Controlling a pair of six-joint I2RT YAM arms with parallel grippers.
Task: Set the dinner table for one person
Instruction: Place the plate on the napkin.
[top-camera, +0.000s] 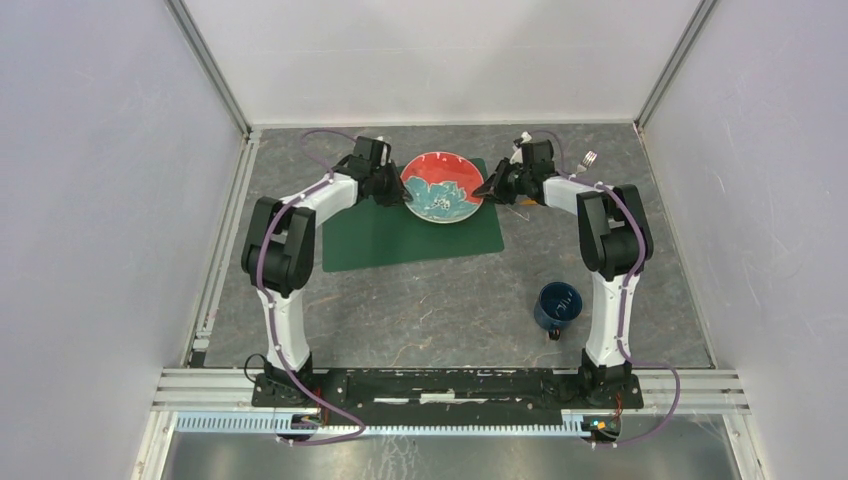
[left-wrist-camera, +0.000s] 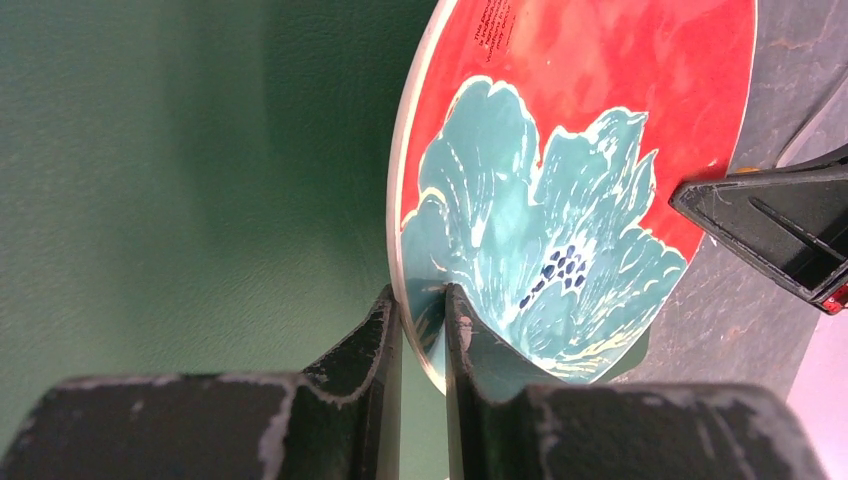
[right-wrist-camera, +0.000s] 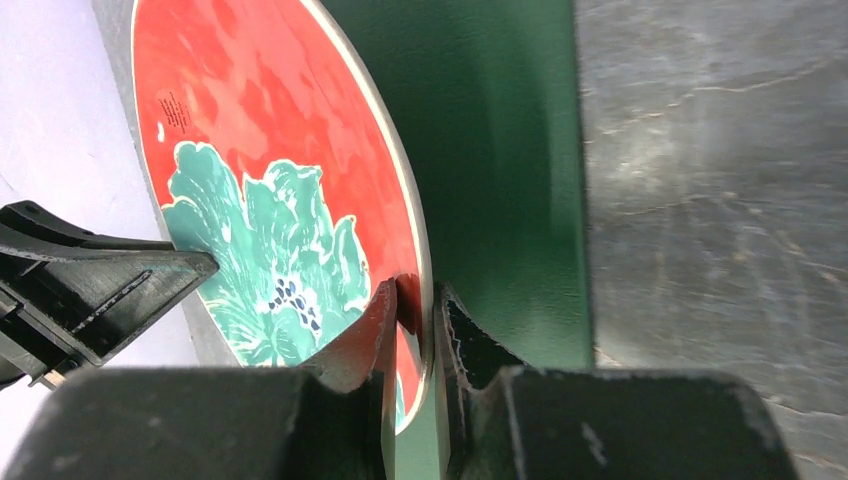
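The plate hangs over the far edge of the placemat, so my left gripper needs to go back and to the left in the top view next and let go of it at the placemat's middle.
A red plate (top-camera: 442, 188) with a teal flower hangs over the far edge of the dark green placemat (top-camera: 400, 240) on the dinner table (top-camera: 430, 300). My left gripper (top-camera: 403, 196) is shut on the plate's left rim, and my right gripper (top-camera: 485, 189) is shut on its right rim. In the left wrist view the fingers (left-wrist-camera: 420, 295) pinch the plate's (left-wrist-camera: 560, 150) edge, with the other gripper (left-wrist-camera: 770, 230) across from them. The right wrist view shows its jaws (right-wrist-camera: 415, 290) clamped on the rim of the plate (right-wrist-camera: 270, 150), above the placemat (right-wrist-camera: 500, 150).
A dark blue mug (top-camera: 557, 305) stands on the table near the right arm's base. A fork (top-camera: 588, 160) lies at the far right behind the right arm. White walls close in the table on three sides.
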